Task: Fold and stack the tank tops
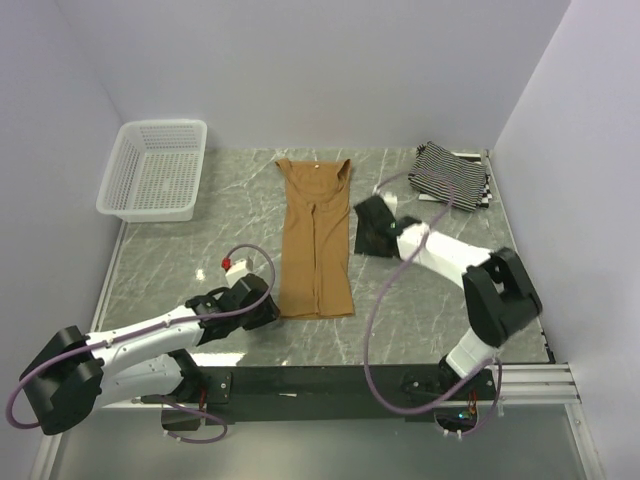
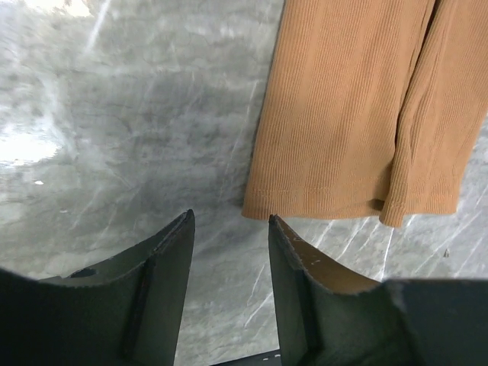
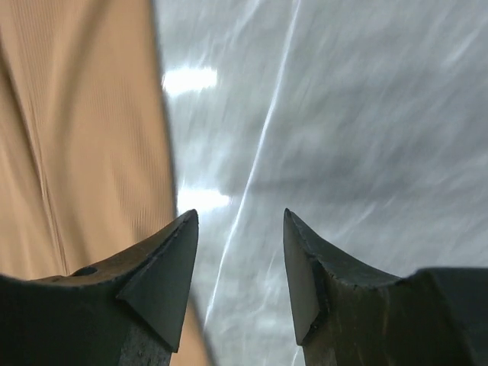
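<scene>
The tan top's hem corner is across from my left gripper. My right gripper needs to move back toward the base and down onto that corner.
A plain tan-brown tank top (image 1: pixel 315 240) lies flat and lengthwise in the middle of the table, straps toward the back. A black-and-white striped tank top (image 1: pixel 452 176) sits folded at the back right. My left gripper (image 1: pixel 264 306) is low beside the tan top's near-left corner. In the left wrist view this gripper (image 2: pixel 231 216) is open and empty, with the tan top's hem (image 2: pixel 358 114) just ahead and to the right. My right gripper (image 1: pixel 362 230) hovers by the top's right edge. It is also open and empty (image 3: pixel 240 213), with the tan fabric (image 3: pixel 76 137) on its left.
A white mesh basket (image 1: pixel 155 168) stands at the back left. Grey marble tabletop (image 1: pixel 200 250) lies between it and the tan top. White walls close the back and both sides.
</scene>
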{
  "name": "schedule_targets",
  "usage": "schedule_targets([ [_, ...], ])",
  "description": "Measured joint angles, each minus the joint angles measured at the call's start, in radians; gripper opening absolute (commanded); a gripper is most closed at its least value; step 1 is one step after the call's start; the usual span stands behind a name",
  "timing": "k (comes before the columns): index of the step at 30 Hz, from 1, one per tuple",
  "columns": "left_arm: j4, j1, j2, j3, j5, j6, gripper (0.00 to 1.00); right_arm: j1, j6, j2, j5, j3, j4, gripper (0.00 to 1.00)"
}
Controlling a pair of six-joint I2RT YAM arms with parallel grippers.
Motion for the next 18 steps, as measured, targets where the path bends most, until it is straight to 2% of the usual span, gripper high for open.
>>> schedule_targets([
  [7, 0.079, 0.0, 0.016, -0.029, 0.027, -0.015, 0.49, 0.154, 0.139, -0.162, -0.084, -0.364, 0.142, 0.55],
  [18, 0.138, 0.0, 0.032, -0.058, 0.018, -0.044, 0.48, 0.225, 0.331, -0.42, -0.105, -0.616, 0.267, 0.55],
])
